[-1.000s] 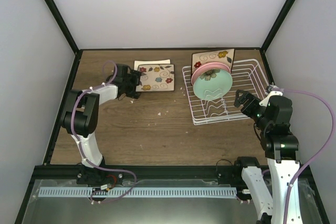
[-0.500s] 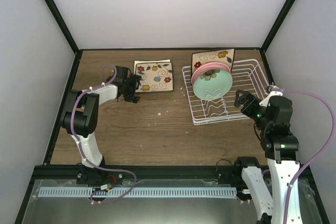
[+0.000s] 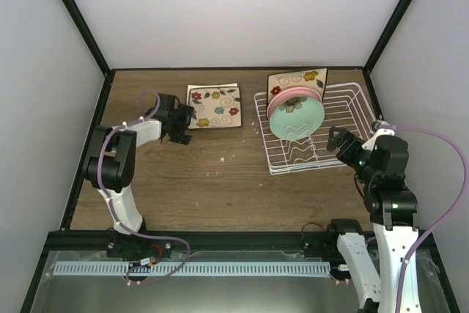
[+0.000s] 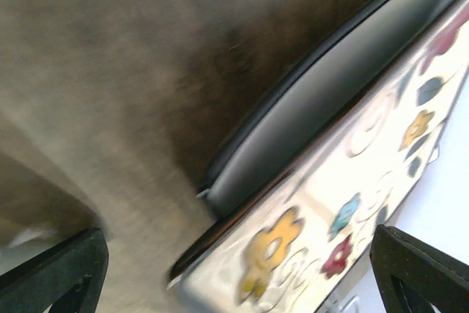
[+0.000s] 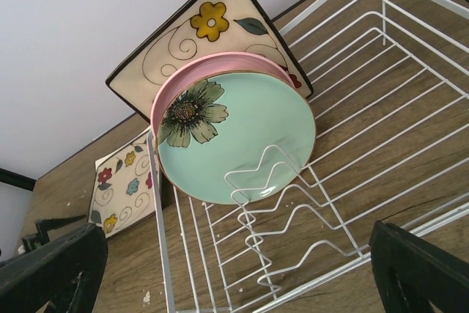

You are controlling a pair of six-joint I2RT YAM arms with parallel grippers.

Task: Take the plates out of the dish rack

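Note:
The mint plate stands frontmost, so I will next lift my left gripper and move it to the right in the top view, onto the mint plate's flower-side rim.
The white wire dish rack stands at the back right. Three plates stand in its left end: a mint-green round plate with a flower in front, a pink round plate behind it, and a square cream flowered plate at the back. They also show in the right wrist view, the mint plate, the pink plate and the square plate. A square flowered plate lies flat on the table left of the rack. My left gripper is open and empty at its left edge. My right gripper is open and empty at the rack's front right.
In the left wrist view the flat flowered plate is blurred and lies on a dark-rimmed plate. A white edge sticks out behind the flat plate. Crumbs lie on the wooden table. Black frame posts and pale walls bound the table.
My left gripper has drawn back a little to the left, away from the flat flowered plate's edge, and the plate shifted slightly. The right arm has barely moved.

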